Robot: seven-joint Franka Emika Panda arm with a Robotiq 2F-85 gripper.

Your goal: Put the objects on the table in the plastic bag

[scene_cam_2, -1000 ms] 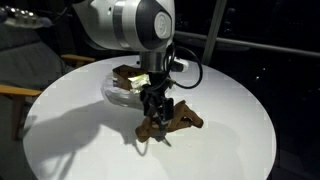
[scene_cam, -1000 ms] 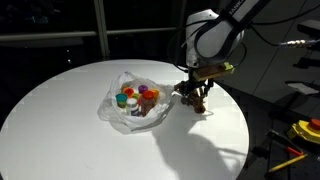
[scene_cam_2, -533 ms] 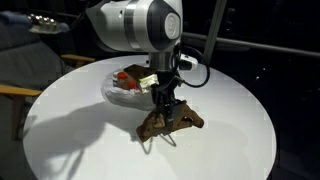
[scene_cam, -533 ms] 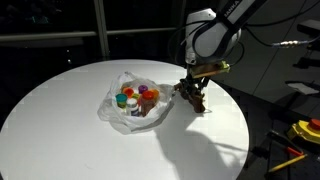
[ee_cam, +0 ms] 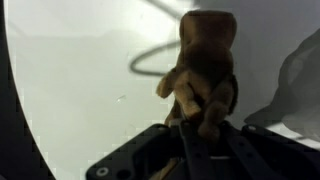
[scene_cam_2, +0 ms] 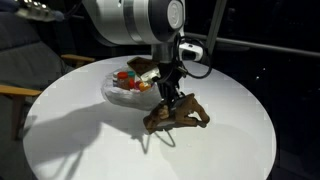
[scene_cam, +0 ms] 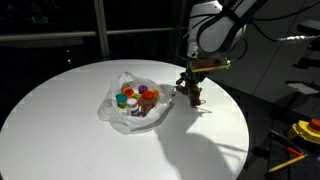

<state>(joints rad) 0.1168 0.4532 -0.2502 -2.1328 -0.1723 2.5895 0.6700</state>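
Observation:
My gripper will next rise, carry the brown piece (scene_cam: 192, 93) over the coloured tubs in the bag, then lower and release it there, as it still hangs outside the bag.
My gripper (scene_cam: 193, 82) is shut on the brown plush toy animal (scene_cam: 192, 93), just right of the plastic bag (scene_cam: 112, 105) on the white table (scene_cam: 60, 120). In an exterior view the toy (scene_cam_2: 180, 116) hangs tilted under the gripper (scene_cam_2: 170, 100), with its shadow on the table (scene_cam_2: 90, 140) below. The wrist view shows the brown toy (ee_cam: 205, 55) clamped between the dark fingers of the gripper (ee_cam: 200, 125). Several coloured tubs (scene_cam: 135, 98) lie inside the wrinkled bag (scene_cam_2: 112, 92), but the tubs (scene_cam_2: 130, 80) do not show in the wrist view.
The round table's edge runs close behind the gripper. A wrinkled part of the bag (ee_cam: 300, 80) shows at the right of the wrist view. A yellow tool (scene_cam: 310, 128) lies beyond the table, and a chair (scene_cam_2: 15, 92) stands beside it.
The jaws went from open to shut on the brown toy. The toy now sits a little higher and has shifted slightly with the gripper.

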